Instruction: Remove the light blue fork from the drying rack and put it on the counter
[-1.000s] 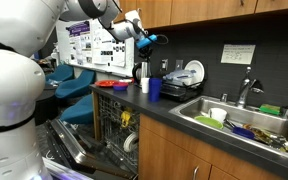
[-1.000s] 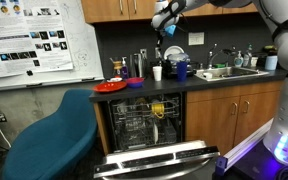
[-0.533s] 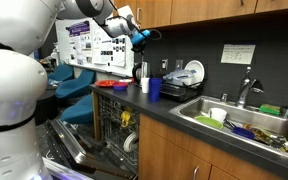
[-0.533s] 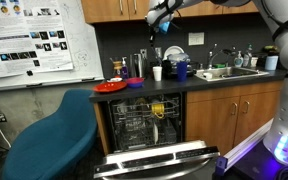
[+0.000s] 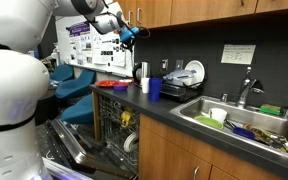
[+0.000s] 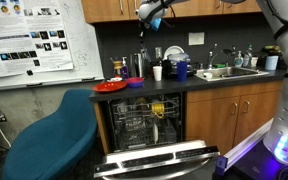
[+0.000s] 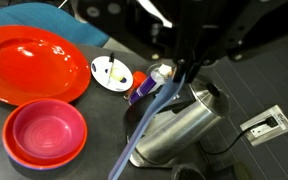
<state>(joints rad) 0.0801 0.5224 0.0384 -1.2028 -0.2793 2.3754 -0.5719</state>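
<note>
I should next lower my gripper to the bare counter between the pink bowl [image 7: 46, 133] and the white cup, well below it, and release the fork there.
My gripper [image 5: 127, 30] is high above the counter [image 5: 176, 110], up by the wooden wall cabinets, and also shows in the other exterior view [image 6: 149, 12]. It is shut on the light blue fork [image 7: 144, 125], which hangs down from the jaws in the wrist view. The fork shows as a small blue streak by the gripper [image 5: 137, 33]. Below it in the wrist view stand a steel kettle [image 7: 179, 125], a white dish [image 7: 111, 72], a red plate [image 7: 29, 62] and a pink bowl [image 7: 46, 133]. The drying rack [image 5: 186, 80] with white plates stands further along the counter, towards the sink.
A dark blue cup [image 5: 155, 88] and a white cup [image 5: 145, 85] stand on the counter near the rack. The sink [image 5: 239, 125] holds dishes. The dishwasher door [image 6: 159, 160] is open with its basket [image 6: 149, 125] pushed in. A blue chair [image 6: 54, 130] stands beside it.
My gripper has carried the fork up and away from the rack, along the counter towards the end with the red plate.
</note>
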